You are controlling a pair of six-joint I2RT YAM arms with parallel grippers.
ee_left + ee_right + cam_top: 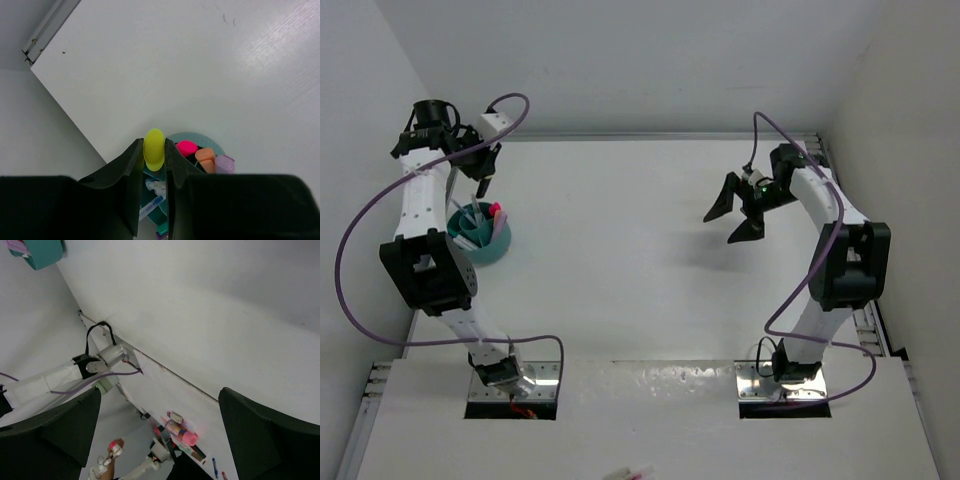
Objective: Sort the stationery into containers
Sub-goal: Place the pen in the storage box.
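Note:
I will lower my left gripper toward the gap beside the pink end and let go of the marker there, because the marker hangs above the teal cup's rim.
The teal cup stands at the table's left side and holds several pens and markers. In the left wrist view its rim shows, with a pink end, a peach highlighter, a lilac highlighter and thin pens inside. My left gripper is right above the cup, shut on a marker with a yellow end that stands upright between the fingers. My right gripper hangs open and empty over the table's right half, far from the cup.
The left wall and the table's left edge are close beside the cup. Purple cables loop off both arms. The right wrist view shows the left arm's base and loose pens beyond the near edge.

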